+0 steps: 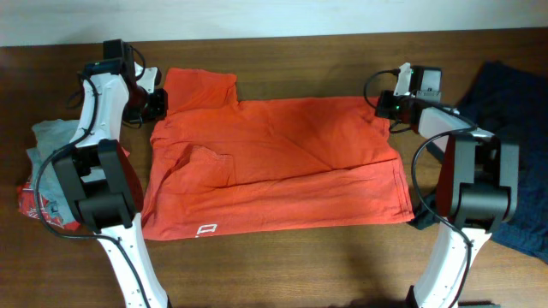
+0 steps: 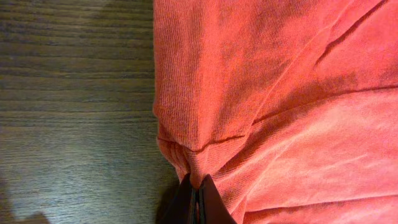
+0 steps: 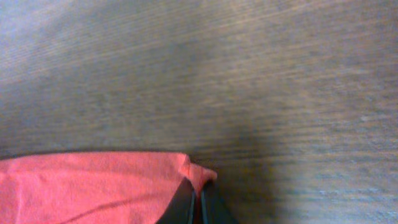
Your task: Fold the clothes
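Observation:
Next, my right gripper lifts the pinched corner, carries it back and lowers to release it on the shirt's near strip (image 1: 396, 176). The shirt's far part still lies outspread.
The orange-red T-shirt (image 1: 274, 162) lies spread across the wooden table, folded over on itself, with a small white print near its front left edge. My left gripper (image 1: 154, 103) is shut on the shirt's far left edge; the left wrist view shows its dark jaws (image 2: 198, 198) pinching a bunch of cloth (image 2: 280, 106). My right gripper (image 1: 387, 104) is shut on the shirt's far right corner; the right wrist view shows the jaws (image 3: 199, 202) pinching the cloth tip (image 3: 93, 186). A dark navy garment (image 1: 514, 111) lies at the right edge.
A crumpled pile of grey, white and red cloth (image 1: 47, 171) lies at the left edge behind the left arm. Bare wood shows along the table's front (image 1: 282, 265) and beyond the shirt's far edge.

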`<state>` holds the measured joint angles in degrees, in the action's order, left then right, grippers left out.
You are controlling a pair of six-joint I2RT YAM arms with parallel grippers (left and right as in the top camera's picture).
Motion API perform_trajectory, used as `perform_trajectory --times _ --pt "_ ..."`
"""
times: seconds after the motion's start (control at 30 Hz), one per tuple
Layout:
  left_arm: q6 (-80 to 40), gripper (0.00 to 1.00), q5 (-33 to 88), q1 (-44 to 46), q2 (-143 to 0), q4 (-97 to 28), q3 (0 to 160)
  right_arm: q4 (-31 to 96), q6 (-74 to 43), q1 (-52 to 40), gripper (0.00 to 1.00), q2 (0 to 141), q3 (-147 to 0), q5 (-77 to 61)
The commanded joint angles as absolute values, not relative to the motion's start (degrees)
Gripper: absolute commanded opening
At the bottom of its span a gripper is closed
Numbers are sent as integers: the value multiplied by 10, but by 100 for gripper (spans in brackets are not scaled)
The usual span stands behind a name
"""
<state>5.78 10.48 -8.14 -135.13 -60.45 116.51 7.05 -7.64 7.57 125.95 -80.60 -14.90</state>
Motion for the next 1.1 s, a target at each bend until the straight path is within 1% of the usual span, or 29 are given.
perform_trajectory --times 0.0,0.07,0.1,0.13,0.3,0.5,0.77,0.93,1.07 --pt "53 0 101 -88 -1314 -603 1186 140 -84 92 4 1246 -854 -144" --pt "53 0 101 -88 -1305 -603 1194 189 -84 95 4 1237 -896 -144" --pt "53 0 101 -88 -1296 -604 1208 262 -84 98 4 1233 -961 -144" --pt "53 0 101 -88 -1293 -607 1214 291 -84 99 4 1233 -988 -144" --pt "52 0 101 -93 -1273 -621 1225 399 -73 100 4 1233 -1089 -143" --pt "52 1 101 -106 -1246 -662 1225 537 -73 109 4 1233 -1171 -143" --pt "52 0 101 -105 -1237 -735 1225 688 -42 117 4 1233 -1188 -122" --pt "52 0 101 -105 -1237 -778 1225 746 -31 117 4 1233 -1187 -88" --pt "52 0 101 -105 -1237 -836 1225 790 -12 117 4 1233 -1187 -66"
